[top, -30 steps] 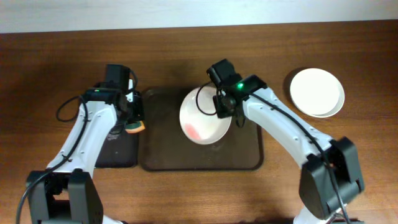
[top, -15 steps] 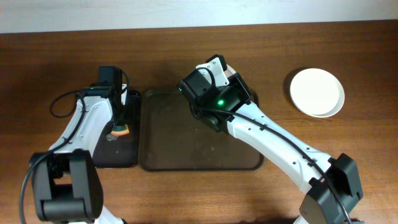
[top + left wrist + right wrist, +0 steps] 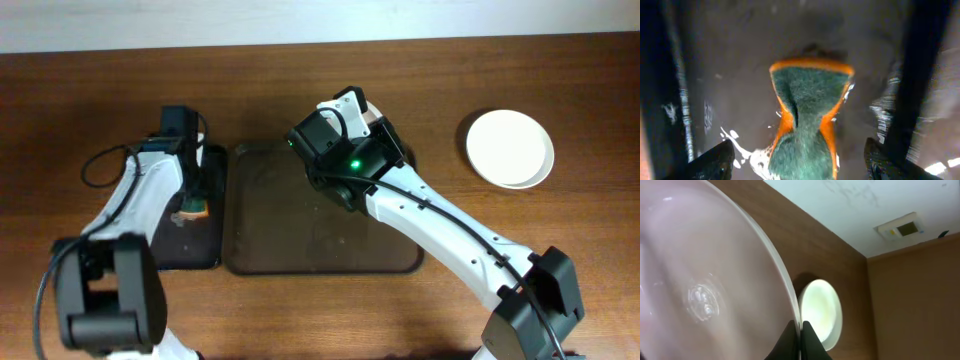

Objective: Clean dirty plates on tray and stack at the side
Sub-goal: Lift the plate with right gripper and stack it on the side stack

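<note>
The sponge lies released in its tray, so next my right gripper will swing the tipped plate past the brown tray, level and lower it onto the plate stack [image 3: 510, 148] [image 3: 820, 313].
My right gripper [image 3: 801, 330] is shut on the rim of a pale plate [image 3: 705, 290] that fills the left of the right wrist view. It holds the plate tipped up over the back of the dark brown tray [image 3: 260, 250]; from overhead the arm hides most of the plate. Clean white plates [image 3: 510, 148] lie stacked at the right of the table, also seen as the plate stack [image 3: 820, 312] past my fingers. My left gripper [image 3: 800, 162] is open, its fingers either side of the green-and-orange sponge [image 3: 810, 100], which lies on wet foam.
The sponge [image 3: 192, 210] rests in a narrow black tray [image 3: 190, 250] just left of the brown tray. Cables loop off the left arm near the table's left side. The wooden table's far edge meets a white wall.
My left gripper has opened and let go of the sponge on the black tray. The right arm tipped the plate from lying flat over the tray to standing on edge, then held still.
</note>
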